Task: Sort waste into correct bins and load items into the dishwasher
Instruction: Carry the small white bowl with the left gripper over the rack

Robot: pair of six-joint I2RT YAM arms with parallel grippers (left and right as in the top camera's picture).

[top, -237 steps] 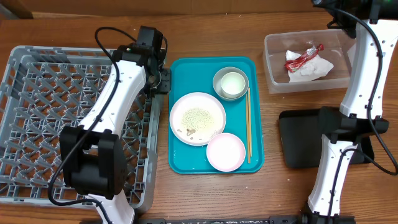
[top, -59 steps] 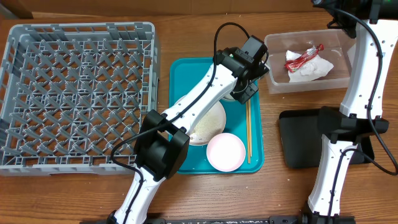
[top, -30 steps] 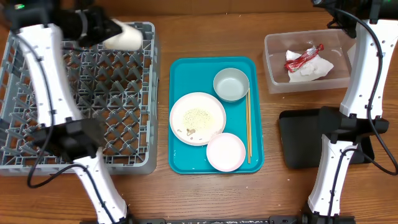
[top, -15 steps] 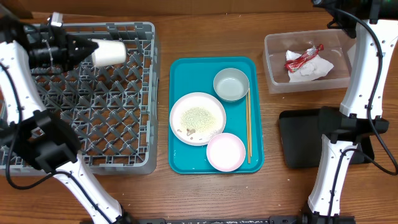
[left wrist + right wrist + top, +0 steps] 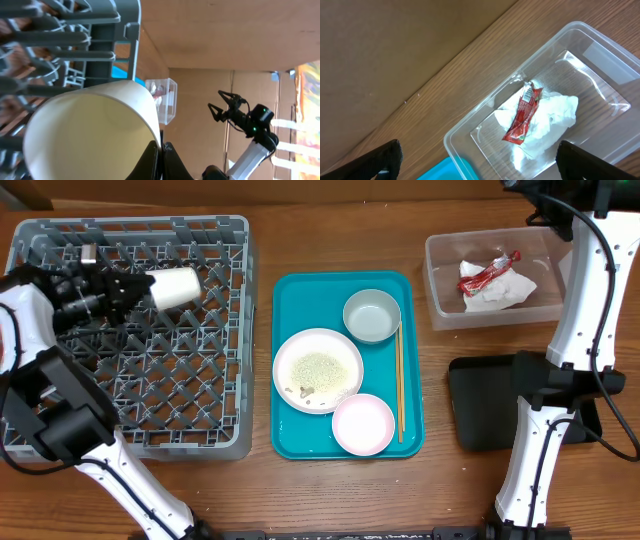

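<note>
The small cup still hangs sideways above the grey dish rack's back wires, so my left gripper should next move down onto them and release the cup's rim.
My left gripper (image 5: 140,288) is shut on the rim of the small white cup (image 5: 174,286), holding it on its side over the back of the grey dish rack (image 5: 130,395). In the left wrist view the cup (image 5: 90,130) fills the lower left of the frame, with the fingers (image 5: 161,159) pinching its wall. On the teal tray (image 5: 300,292) lie the plate with rice crumbs (image 5: 318,370), the pale bowl (image 5: 363,424), the grey metal bowl (image 5: 372,316) and the chopsticks (image 5: 399,385). My right gripper (image 5: 477,162) is open and empty, high over the clear tub (image 5: 470,125), which holds the napkin (image 5: 550,120) and the red wrapper (image 5: 522,112).
The black tray (image 5: 480,405) lies at the front right, partly under the right arm's elbow. The clear tub (image 5: 440,305) stands at the back right. Bare wooden table runs along the front edge.
The left arm lifted the cup out of the metal bowl on the teal tray and carried it left over the rack. In the last half second it shifted slightly forward. The right arm has not moved.
</note>
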